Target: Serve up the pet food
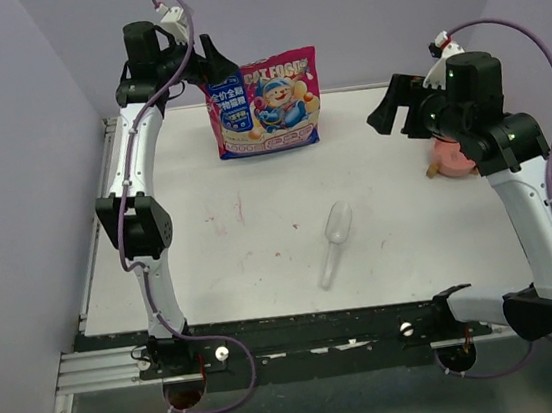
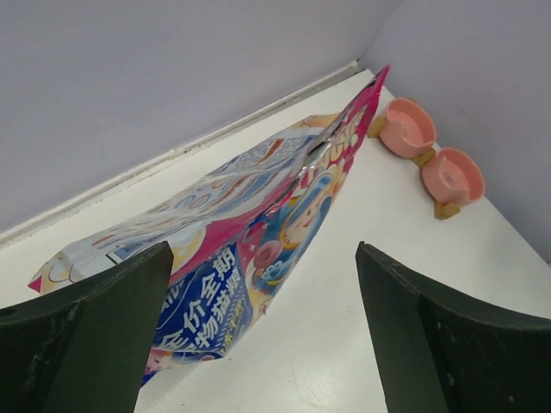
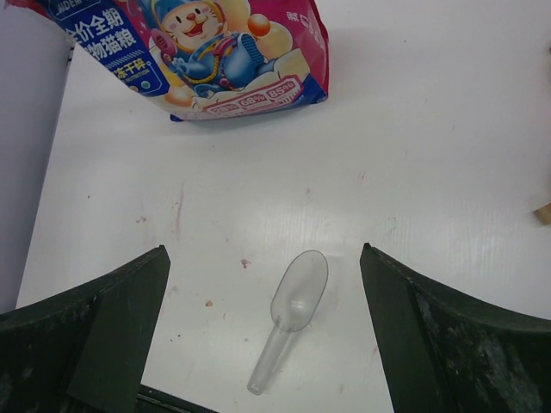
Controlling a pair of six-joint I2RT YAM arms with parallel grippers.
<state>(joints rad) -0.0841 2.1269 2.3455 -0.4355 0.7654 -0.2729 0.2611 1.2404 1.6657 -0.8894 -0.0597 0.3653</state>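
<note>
The bag's top corner farthest from the bowls comes between my left gripper's fingers next, centred there as the gripper moves down onto it.
A bag of pet food shows in every view. The glossy pink-and-blue printed bag [image 1: 265,102] stands upright at the back of the white table [image 1: 213,265]. My left gripper [image 1: 205,69] hovers at the bag's upper left corner, open, with the bag's top [image 2: 250,224] partly between its fingers [image 2: 103,327] but untouched. A clear plastic scoop [image 1: 334,240] lies mid-table, bowl end pointing away. My right gripper [image 1: 395,106] hangs open high over the right side; in its wrist view the scoop [image 3: 293,310] lies on the table far below the jaws and the bag [image 3: 198,52] stands beyond it.
A pink double bowl on a wooden stand [image 1: 449,160] sits at the right edge, partly behind my right arm; both bowls [image 2: 430,155] look empty in the left wrist view. Grey walls close the back and sides. The table has faint reddish stains.
</note>
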